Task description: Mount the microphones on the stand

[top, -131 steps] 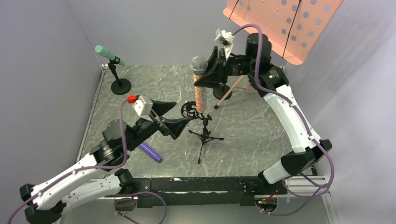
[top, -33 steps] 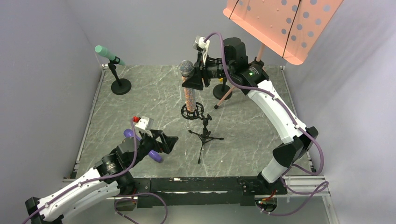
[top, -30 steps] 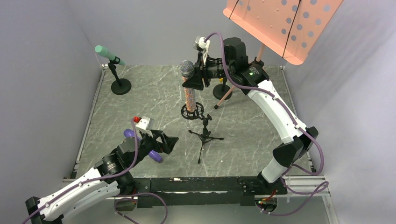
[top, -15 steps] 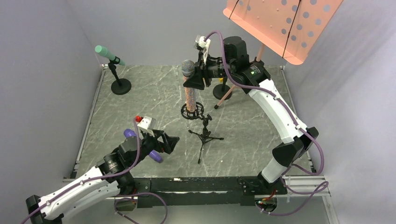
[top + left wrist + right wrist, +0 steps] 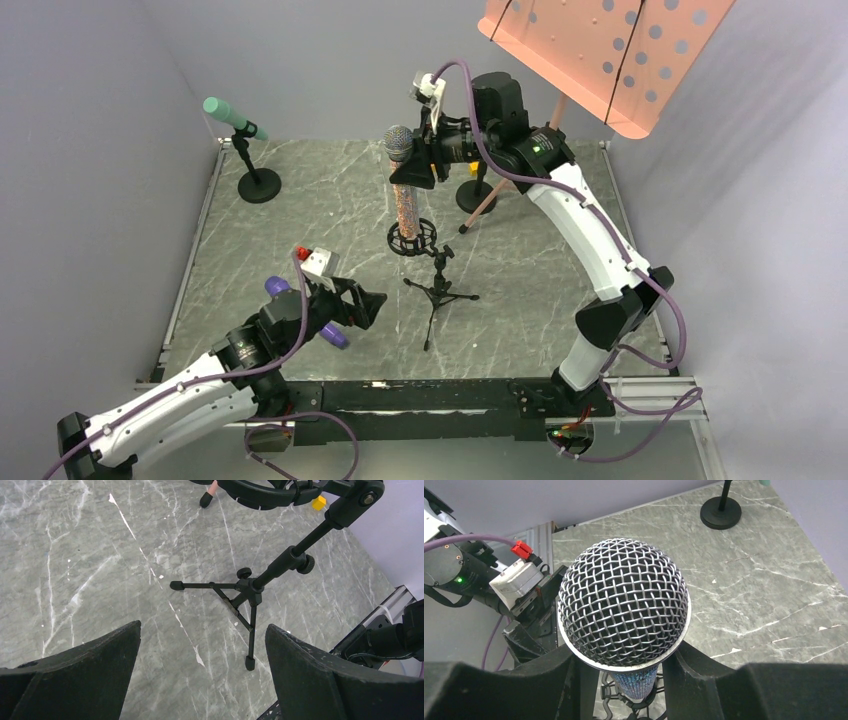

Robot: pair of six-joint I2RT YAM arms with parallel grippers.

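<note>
My right gripper lowers the microphone deeper next and releases it. The black ring holder [image 5: 411,240] [image 5: 638,703] lies below my right gripper with most of the microphone still above it.
My right gripper [image 5: 412,172] is shut on the glittery microphone [image 5: 406,210] just below its silver mesh head [image 5: 623,600] and holds it upright. The microphone's lower end hovers just above the black ring holder [image 5: 411,240] of the tripod stand [image 5: 438,285]. At the far left, the teal microphone [image 5: 228,114] rests in its round-base stand [image 5: 259,185]. The purple microphone [image 5: 333,337] lies on the table, partly under my left arm. My left gripper [image 5: 368,305] hovers open and empty above the table, pointing at the tripod stand [image 5: 250,587].
A pink perforated music stand [image 5: 610,50] rises at the back right, its pink leg [image 5: 487,200] reaching down behind the right gripper. A small yellow cube [image 5: 318,502] lies near the back. Grey walls close in the marble table [image 5: 540,320] on three sides.
Earlier my left gripper was up at the ring holder; it has since come down much lower. The right arm brought the glittery microphone left to above the ring. Little moved in the last second.
</note>
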